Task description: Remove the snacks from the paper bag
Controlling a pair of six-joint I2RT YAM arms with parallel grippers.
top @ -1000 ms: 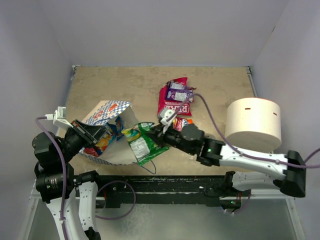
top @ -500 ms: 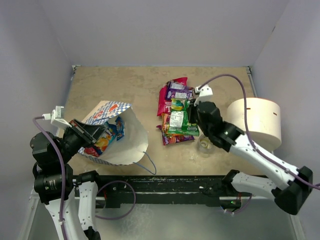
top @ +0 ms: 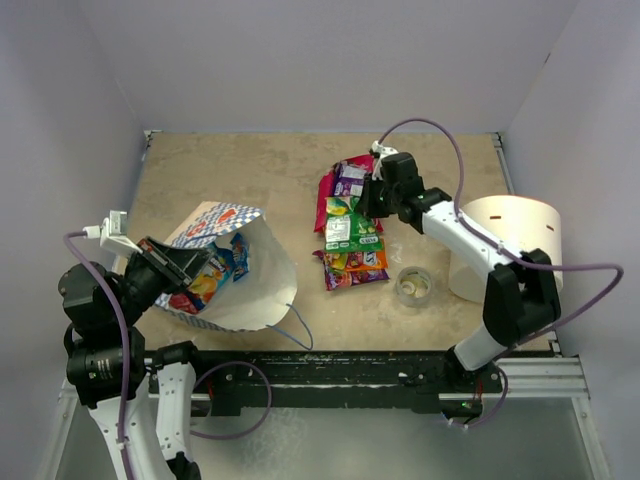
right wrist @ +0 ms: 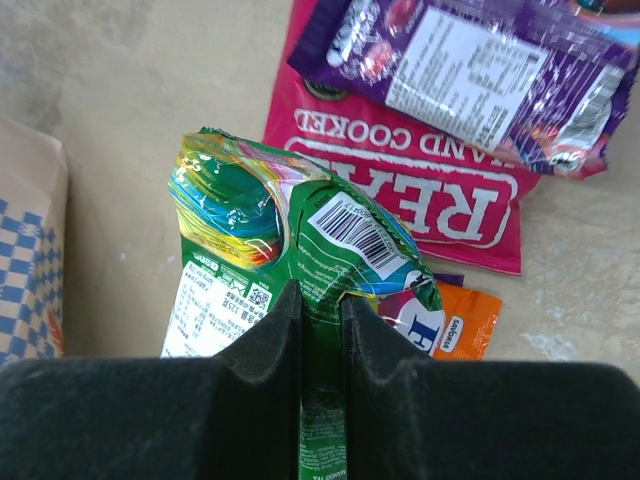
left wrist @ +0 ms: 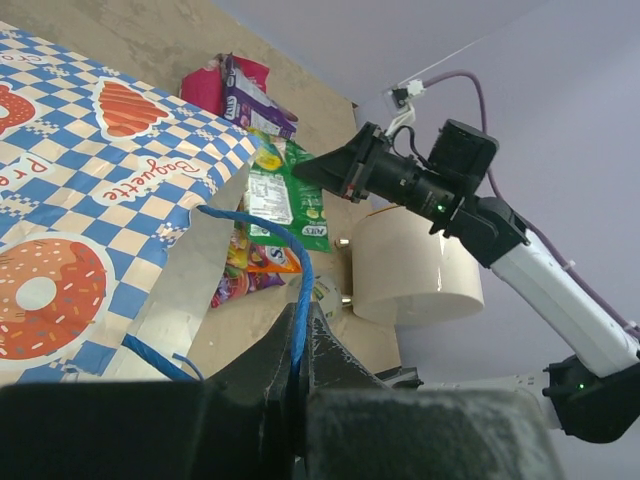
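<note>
My right gripper will next bring the green packet down toward the near edge of the red-pink chip bag, and then it will open.
The paper bag point(top: 250, 295) lies on its side at the left, checkered outside up, white inside facing right. My left gripper point(top: 185, 265) is shut on its blue cord handle point(left wrist: 303, 270) and holds the mouth open. Orange and blue packets point(top: 215, 275) still show inside the bag. My right gripper point(top: 366, 203) is shut on a green packet point(right wrist: 300, 230) and holds it over the pile of snacks in the middle of the table. That pile holds the red-pink chip bag point(right wrist: 420, 200), a purple packet point(right wrist: 460, 70) and an orange packet point(right wrist: 465, 325).
A big white cylinder roll point(top: 510, 240) stands at the right, close behind my right arm. A small clear tape roll point(top: 413, 285) lies in front of the pile. Walls close the table on the left, back and right.
My right gripper has carried the green packet from the bag's mouth rightward and back to the pile. The left gripper and the bag have stayed still.
</note>
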